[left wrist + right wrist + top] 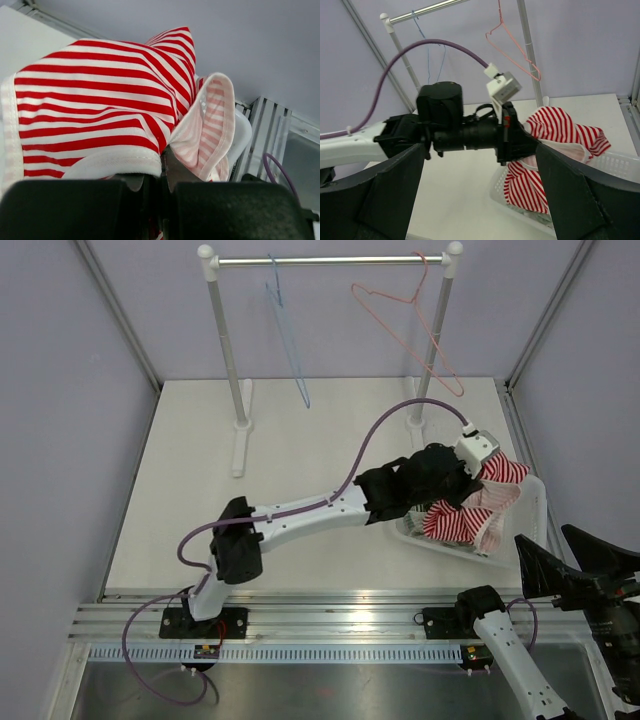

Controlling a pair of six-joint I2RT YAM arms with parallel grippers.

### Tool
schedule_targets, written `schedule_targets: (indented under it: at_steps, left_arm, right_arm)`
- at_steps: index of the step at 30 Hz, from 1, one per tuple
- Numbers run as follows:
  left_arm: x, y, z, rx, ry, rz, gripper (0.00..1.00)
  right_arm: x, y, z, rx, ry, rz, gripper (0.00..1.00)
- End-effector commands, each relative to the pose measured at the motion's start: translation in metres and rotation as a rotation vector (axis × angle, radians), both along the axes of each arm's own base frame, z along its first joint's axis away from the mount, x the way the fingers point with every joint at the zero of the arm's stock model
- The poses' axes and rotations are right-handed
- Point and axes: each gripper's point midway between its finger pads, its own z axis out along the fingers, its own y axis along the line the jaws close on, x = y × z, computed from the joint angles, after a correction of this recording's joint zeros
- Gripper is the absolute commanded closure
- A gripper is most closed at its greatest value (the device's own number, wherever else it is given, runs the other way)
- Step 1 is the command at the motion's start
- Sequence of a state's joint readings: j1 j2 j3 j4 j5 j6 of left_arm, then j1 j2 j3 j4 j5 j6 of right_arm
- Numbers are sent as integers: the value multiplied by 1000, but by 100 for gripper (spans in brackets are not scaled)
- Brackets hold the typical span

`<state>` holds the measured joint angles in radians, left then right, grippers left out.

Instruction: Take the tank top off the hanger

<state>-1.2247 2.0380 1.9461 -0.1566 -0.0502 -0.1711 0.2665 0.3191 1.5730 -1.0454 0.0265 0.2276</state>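
Observation:
My left gripper will next go down into the white basket [539,502] [242,136] and let go of the fold of cloth there, because the striped tank top still hangs partly above the basket's rim.
The red-and-white striped tank top [468,521] hangs bunched from my left gripper over a white basket [539,502] at the right of the table. My left gripper [476,488] reaches across to it and is shut on a fold of the cloth near its white hem [112,162]. From the right wrist view, the tank top [560,131] drapes from the left gripper [530,146] into the basket [622,165]. A pink wire hanger [440,350] and a blue hanger [288,345] hang bare on the rail. My right gripper [570,558] stands open at the near right, holding nothing.
A white clothes rack [225,340] with a metal rail [330,259] stands at the back of the table. A purple cable [375,435] arcs over the left arm. Purple walls close in both sides. A metal frame strip [330,615] runs along the near edge.

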Motion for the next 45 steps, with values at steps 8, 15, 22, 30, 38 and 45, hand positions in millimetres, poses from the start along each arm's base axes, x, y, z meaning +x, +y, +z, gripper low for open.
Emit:
schedule_targets:
  at_steps: [8, 15, 22, 30, 38, 45]
  left_arm:
    - [7, -59, -47, -12, 27, -160, 100]
    - [-16, -54, -154, 193, 229, -252, 100]
    - [10, -16, -99, 186, 172, -59, 36]
    - [41, 70, 47, -67, 26, 173, 1]
    - [70, 243, 72, -6, -26, 708, 1]
    - [55, 389, 47, 109, -7, 1021, 1]
  right_arm:
    - [-2, 3, -2, -27, 13, 18, 1]
    - [12, 16, -11, -25, 47, 67, 1]
    - [41, 30, -31, -48, 160, 101, 1]
    - [54, 29, -32, -64, 175, 77, 0]
    - [88, 30, -50, -98, 258, 36, 0]
    - [139, 20, -96, -161, 464, -92, 0]
